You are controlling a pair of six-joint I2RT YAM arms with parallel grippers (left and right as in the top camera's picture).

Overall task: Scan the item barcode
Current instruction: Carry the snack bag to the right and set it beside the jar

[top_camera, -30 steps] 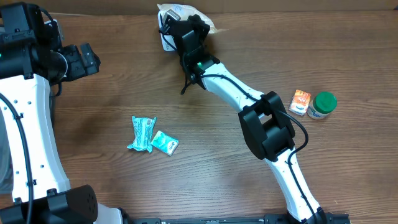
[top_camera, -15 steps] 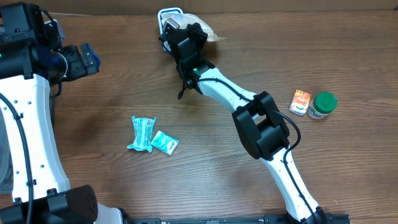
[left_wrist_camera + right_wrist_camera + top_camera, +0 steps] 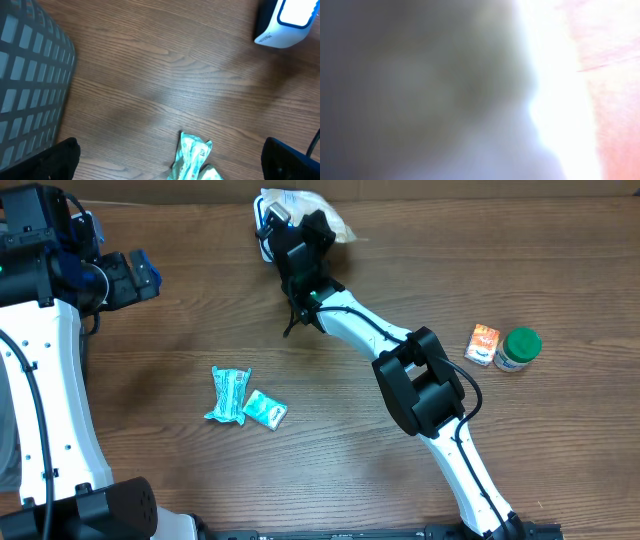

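Observation:
My right gripper needs to go back and down to the clear tabletop by the orange box, to the box's left in the overhead view, and let go of the packet there.
My right gripper [image 3: 292,222] reaches to the table's far edge and is shut on a pale crinkled packet [image 3: 328,214]. It holds the packet right beside the white, blue-windowed barcode scanner [image 3: 265,218], which the arm mostly hides from above. The scanner [image 3: 285,20] also shows at the top right of the left wrist view. The right wrist view is only a bright blur, with something pressed close to the lens. My left gripper [image 3: 140,272] hangs open at the far left, above the table, with nothing between its fingers.
Two green packets [image 3: 229,393] [image 3: 266,410] lie left of centre; both green packets show below my left gripper [image 3: 171,152]. An orange box [image 3: 483,344] and a green-lidded jar [image 3: 518,348] stand at the right. A grey mesh basket [image 3: 30,75] sits at the left.
My right gripper has swung the pale packet a little left and back over the scanner. The left arm has not moved.

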